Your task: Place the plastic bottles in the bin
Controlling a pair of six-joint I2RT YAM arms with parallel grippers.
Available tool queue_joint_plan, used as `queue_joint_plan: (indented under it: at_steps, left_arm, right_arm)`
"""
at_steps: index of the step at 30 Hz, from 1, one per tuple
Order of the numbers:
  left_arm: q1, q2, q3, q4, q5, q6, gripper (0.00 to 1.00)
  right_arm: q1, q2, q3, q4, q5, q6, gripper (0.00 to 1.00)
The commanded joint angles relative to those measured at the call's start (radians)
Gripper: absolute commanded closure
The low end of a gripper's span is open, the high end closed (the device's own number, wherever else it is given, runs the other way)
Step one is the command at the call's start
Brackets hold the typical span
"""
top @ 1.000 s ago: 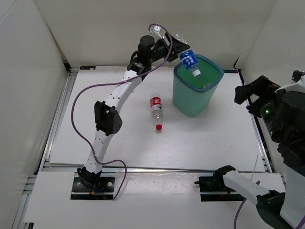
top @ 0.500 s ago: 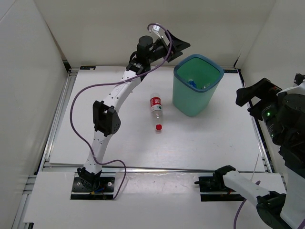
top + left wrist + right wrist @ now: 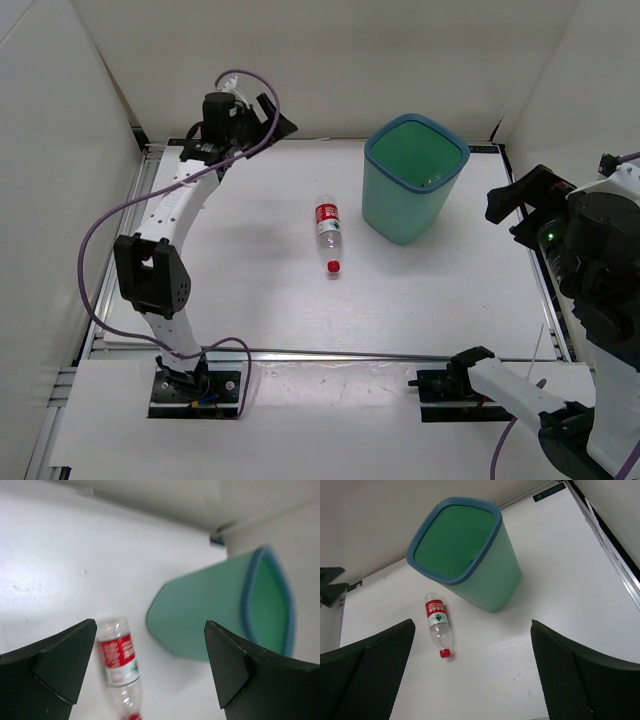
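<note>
The clear bottle's red label [image 3: 327,214] [image 3: 118,651] is below my left gripper and to its right in the top view. I should move down that way with my fingers on both sides of it, and close.
One plastic bottle [image 3: 328,232], clear with a red label and red cap, lies on its side on the white table left of the bin; it also shows in the left wrist view [image 3: 117,662] and the right wrist view [image 3: 436,622]. The teal bin [image 3: 405,205] stands upright at the back right, with its bluish rim up [image 3: 210,610] [image 3: 485,580]. My left gripper [image 3: 270,118] [image 3: 150,629] is open and empty, high at the back left, far from the bottle. My right gripper [image 3: 520,205] [image 3: 472,624] is open and empty, raised right of the bin. The other bottles are not visible.
White walls enclose the table on the left, back and right. A metal rail [image 3: 125,240] runs along the table's left edge and another along the right edge [image 3: 615,555]. The purple cable [image 3: 110,220] loops beside the left arm.
The left gripper held the blue-label bottle over the bin, then let it drop in. The left arm has since swung left to the back left corner. The right arm barely moved.
</note>
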Motion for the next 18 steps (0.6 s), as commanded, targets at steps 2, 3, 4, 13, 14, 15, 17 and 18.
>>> queue_joint_plan:
  at_steps: [2,3,4,13,14,15,17,18]
  left_arm:
    - [0.0,0.096,-0.077,-0.076,0.181,0.194,0.0]
    - [0.0,0.116,-0.078,-0.076,0.2,0.194,0.0]
    - [0.0,0.156,-0.078,-0.064,0.227,0.194,0.0]
    - [-0.038,0.236,-0.18,-0.044,0.284,0.166,0.0]
    - [-0.052,0.236,-0.202,-0.044,0.284,0.166,0.0]
    - [-0.061,0.227,-0.237,-0.044,0.284,0.166,0.0]
    - [-0.061,0.227,-0.258,-0.033,0.293,0.155,0.0]
    - [-0.07,0.227,-0.259,-0.033,0.293,0.155,0.0]
  right_arm:
    - [-0.004,0.011,-0.002,0.06,-0.031,-0.004,0.0]
    - [-0.004,0.011,-0.002,0.07,-0.031,-0.004,0.0]
    - [-0.004,0.021,0.01,0.07,-0.031,-0.004,0.0]
    - [-0.004,0.009,0.027,0.07,-0.017,-0.026,0.0]
    - [-0.004,0.009,0.015,0.07,-0.017,-0.026,0.0]
    - [-0.004,0.009,0.015,0.07,-0.017,-0.026,0.0]
    - [-0.004,0.009,0.015,0.061,-0.017,-0.026,0.0]
    - [-0.004,0.009,0.015,0.06,-0.017,-0.015,0.0]
